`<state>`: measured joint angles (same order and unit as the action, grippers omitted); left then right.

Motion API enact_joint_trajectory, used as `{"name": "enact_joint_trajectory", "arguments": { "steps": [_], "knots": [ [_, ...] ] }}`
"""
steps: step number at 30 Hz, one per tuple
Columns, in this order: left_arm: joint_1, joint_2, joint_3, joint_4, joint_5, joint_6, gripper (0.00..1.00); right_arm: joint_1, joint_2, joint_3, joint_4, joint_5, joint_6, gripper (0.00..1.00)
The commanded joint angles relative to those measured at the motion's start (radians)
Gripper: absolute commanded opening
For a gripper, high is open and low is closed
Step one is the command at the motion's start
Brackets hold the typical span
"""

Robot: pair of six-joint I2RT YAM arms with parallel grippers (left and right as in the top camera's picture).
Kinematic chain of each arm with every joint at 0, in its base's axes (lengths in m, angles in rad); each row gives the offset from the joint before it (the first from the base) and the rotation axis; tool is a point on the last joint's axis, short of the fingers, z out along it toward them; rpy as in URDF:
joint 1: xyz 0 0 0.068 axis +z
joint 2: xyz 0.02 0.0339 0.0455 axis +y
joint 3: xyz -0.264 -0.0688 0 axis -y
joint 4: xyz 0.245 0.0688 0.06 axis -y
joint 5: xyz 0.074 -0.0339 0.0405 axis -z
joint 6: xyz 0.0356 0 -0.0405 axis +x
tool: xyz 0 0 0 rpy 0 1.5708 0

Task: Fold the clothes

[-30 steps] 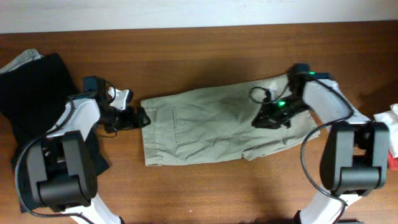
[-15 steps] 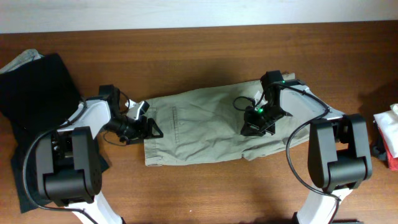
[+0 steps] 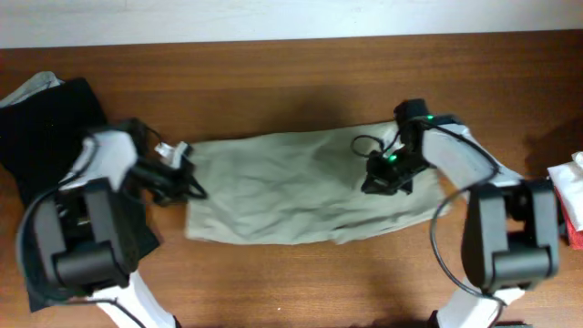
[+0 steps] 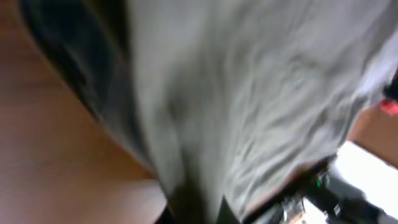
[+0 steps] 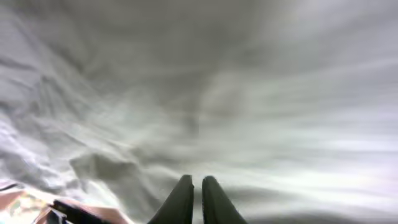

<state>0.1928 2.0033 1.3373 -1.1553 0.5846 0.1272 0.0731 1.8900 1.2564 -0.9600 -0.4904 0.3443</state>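
Observation:
The shorts lie stretched out lengthwise, so their held end will next be lifted by my left gripper and carried across onto the cloth beside my right gripper, to be released there.
The clothes (image 3: 291, 187), pale khaki-grey shorts, lie wrinkled and stretched lengthwise across the middle of the table. My left gripper (image 3: 187, 179) is at their left edge and shut on the clothes. In the blurred left wrist view the fabric (image 4: 249, 81) runs down into that gripper (image 4: 196, 211). My right gripper (image 3: 381, 180) sits on the right part of the shorts. In the right wrist view that gripper (image 5: 197, 182) is shut, with only a thin slit between its dark fingers. Its tips are against the cloth (image 5: 186, 81). Whether any fabric is pinched there does not show.
A black garment (image 3: 55, 118) lies over a pale one (image 3: 32, 87) at the table's far left, beside the left arm. A white and red object (image 3: 569, 196) sits at the right edge. Bare brown table (image 3: 291, 82) runs behind the shorts.
My left gripper shut on the left edge of the shorts and pulled it leftward, so the shorts slid left as a whole. The right gripper shifted slightly on the right part.

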Motion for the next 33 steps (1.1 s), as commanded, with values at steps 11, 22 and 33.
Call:
{"name": "enact_joint_trajectory", "arguments": {
  "steps": [11,22,33],
  "knots": [
    [-0.436,-0.139,0.491,-0.115,-0.344,-0.171,0.0,-0.053,-0.06,-0.02,0.054,0.102,0.013,0.12],
    [-0.644,-0.082,0.491,0.019,-0.354,-0.352,0.01,0.029,0.146,-0.08,0.173,-0.051,0.055,0.11],
    [-0.872,0.046,0.491,0.228,-0.229,-0.407,0.0,0.029,0.148,-0.08,0.164,-0.021,0.058,0.12]
  ]
}}
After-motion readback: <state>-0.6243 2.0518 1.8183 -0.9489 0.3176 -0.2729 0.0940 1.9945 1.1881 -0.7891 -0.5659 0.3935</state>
